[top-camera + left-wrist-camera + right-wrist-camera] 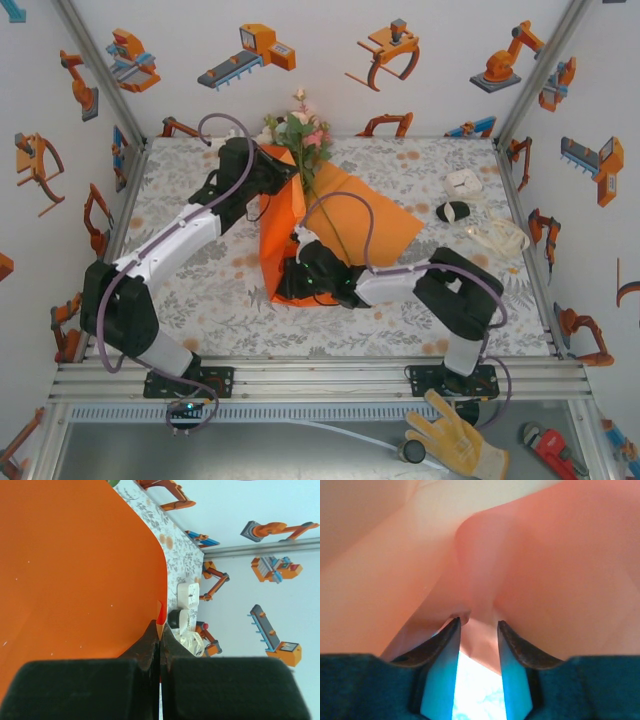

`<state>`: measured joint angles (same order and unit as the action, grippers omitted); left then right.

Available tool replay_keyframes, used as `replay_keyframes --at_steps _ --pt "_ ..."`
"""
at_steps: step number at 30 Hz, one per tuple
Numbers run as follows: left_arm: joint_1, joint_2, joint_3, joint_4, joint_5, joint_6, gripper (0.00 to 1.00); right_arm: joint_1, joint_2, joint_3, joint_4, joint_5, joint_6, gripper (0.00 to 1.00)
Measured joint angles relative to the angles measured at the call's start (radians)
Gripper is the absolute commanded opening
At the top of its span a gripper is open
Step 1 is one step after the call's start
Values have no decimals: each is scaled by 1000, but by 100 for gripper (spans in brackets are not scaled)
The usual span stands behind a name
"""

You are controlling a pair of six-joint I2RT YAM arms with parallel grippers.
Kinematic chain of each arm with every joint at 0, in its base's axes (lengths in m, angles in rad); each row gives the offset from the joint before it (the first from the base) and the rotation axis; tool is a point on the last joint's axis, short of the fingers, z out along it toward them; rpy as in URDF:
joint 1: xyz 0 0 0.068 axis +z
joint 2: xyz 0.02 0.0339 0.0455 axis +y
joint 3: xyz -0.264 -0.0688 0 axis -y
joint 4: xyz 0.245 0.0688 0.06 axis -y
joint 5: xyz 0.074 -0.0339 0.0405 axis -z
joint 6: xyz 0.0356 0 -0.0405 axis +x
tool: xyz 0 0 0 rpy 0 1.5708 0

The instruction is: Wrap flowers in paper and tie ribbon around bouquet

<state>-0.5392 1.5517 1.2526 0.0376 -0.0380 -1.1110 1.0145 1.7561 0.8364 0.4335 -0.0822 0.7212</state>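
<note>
The stems still lie uncovered, so the robot will next open its left gripper almost where it is and let the raised paper edge fall toward them.
The orange paper [385, 225] lies in the middle of the table, its left side lifted and folded over. The flowers [303, 132] lie at its far end, with their thin stems running down across the sheet. My left gripper [275, 185] is at the raised left edge. In the left wrist view it [160, 630] is shut on the paper [75, 570]. My right gripper [300, 270] is low at the paper's near end. In the right wrist view it [477, 625] stands open, a fold of paper [480, 580] right at its tips. The cream ribbon [497, 237] lies loose at the right.
A white box [464, 182] and a black oval object [453, 211] sit at the right, just beyond the ribbon. A yellow glove [455, 435] and a red wrench [550, 450] lie off the table in front. Walls close in the left, right and far sides.
</note>
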Motion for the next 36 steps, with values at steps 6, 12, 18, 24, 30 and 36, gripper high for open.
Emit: replay_keyframes --at_steps 6,12,18,24,30,36 --pt "-4 53 0 53 5 -6 3 -21 -297 -160 9 51 11 59" --pt "-10 76 0 63 2 -11 4 -35 -400 -193 20 46 73 66" --pt "-12 76 0 78 -22 -10 5 -35 -217 -82 36 29 176 55" --pt "-12 80 2 80 -42 0 26 -35 -124 -29 43 23 242 13" --pt "-7 49 -8 79 -49 118 56 -46 -122 -29 -3 50 256 9" --pt "-3 -216 -182 21 -86 311 59 -87 -95 -30 -35 47 220 6"
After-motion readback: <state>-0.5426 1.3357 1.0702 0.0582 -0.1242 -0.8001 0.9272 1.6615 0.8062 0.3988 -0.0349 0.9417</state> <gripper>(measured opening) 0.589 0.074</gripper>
